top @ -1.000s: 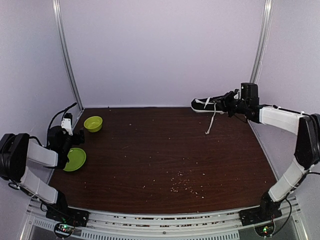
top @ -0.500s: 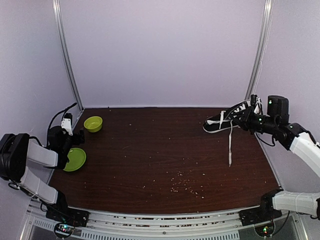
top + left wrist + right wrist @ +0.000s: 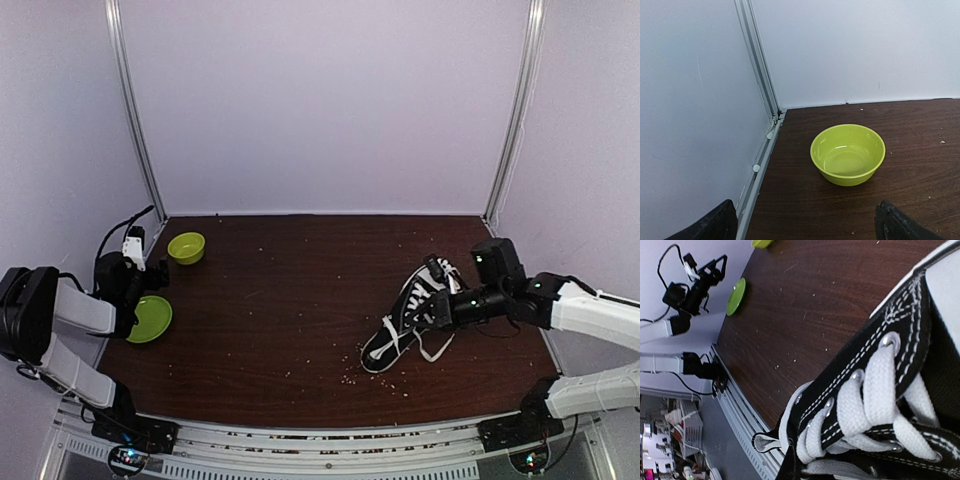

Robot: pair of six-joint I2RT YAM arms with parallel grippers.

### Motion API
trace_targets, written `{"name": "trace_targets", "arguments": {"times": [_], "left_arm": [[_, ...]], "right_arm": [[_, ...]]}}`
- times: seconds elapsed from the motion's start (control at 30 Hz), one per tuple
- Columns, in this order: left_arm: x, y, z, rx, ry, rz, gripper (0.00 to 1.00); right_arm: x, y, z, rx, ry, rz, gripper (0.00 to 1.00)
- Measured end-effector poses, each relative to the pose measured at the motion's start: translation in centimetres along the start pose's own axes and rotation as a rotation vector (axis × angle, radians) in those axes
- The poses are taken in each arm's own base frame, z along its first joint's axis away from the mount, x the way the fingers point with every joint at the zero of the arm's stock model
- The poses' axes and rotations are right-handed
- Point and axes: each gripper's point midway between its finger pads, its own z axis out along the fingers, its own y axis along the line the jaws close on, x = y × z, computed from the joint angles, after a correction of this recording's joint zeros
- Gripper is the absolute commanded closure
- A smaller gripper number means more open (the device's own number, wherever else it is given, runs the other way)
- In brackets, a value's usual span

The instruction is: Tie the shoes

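Observation:
I should next carry the shoe toward the green plate with my right gripper and then lower it onto the tabletop beside the crumbs, because the table is bare that way.
The black sneaker (image 3: 403,322) with white sole and toe cap is held above the right front of the table, heel toward the near edge. Its white laces (image 3: 432,347) trail loose beside it. My right gripper (image 3: 446,306) is shut on the shoe. The right wrist view is filled by the laced upper (image 3: 875,405), and my fingers are hidden there. My left gripper (image 3: 152,280) is open and empty at the far left, far from the shoe. In the left wrist view its fingertips (image 3: 717,225) stand wide apart at the bottom corners.
A green bowl (image 3: 186,247) (image 3: 847,154) stands at the back left, in front of the left gripper. A green plate (image 3: 150,318) lies beside the left arm. Crumbs (image 3: 365,375) are scattered near the shoe's heel. Enclosure walls and posts (image 3: 512,120) surround the table.
My right arm has carried the shoe from the back right corner toward the front and left, and lowered it toward the table. The left arm has not moved.

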Motion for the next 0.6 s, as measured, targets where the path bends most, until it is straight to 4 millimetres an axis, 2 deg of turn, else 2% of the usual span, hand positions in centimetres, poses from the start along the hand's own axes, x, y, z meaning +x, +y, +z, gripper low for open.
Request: {"name": "trace_targets", "arguments": {"times": [0.13, 0.27, 0.3, 0.37, 0.4, 0.5, 0.6], "left_arm": [[0.0, 0.0, 0.0, 0.000, 0.000, 0.000, 0.02], [0.0, 0.0, 0.0, 0.000, 0.000, 0.000, 0.02], [0.0, 0.0, 0.0, 0.000, -0.001, 0.000, 0.02], [0.0, 0.0, 0.0, 0.000, 0.000, 0.000, 0.02], [0.0, 0.0, 0.0, 0.000, -0.001, 0.000, 0.02], [-0.1, -0.1, -0.1, 0.004, -0.003, 0.004, 0.02], [-0.8, -0.4, -0.8, 0.006, -0.002, 0.019, 0.02]], "right_arm": [[1.2, 0.6, 4.4, -0.027, 0.165, -0.086, 1.00], [1.5, 1.6, 8.4, -0.080, 0.265, -0.168, 1.00], [1.6, 1.7, 9.0, -0.089, 0.278, -0.180, 0.91], [1.4, 1.8, 10.5, -0.106, 0.300, -0.207, 0.63], [1.3, 1.7, 10.9, -0.105, 0.301, -0.212, 0.54], [0.9, 1.1, 11.3, -0.080, 0.283, -0.252, 0.37], [-0.1, 0.6, 10.5, -0.015, 0.220, -0.303, 0.32]]}}
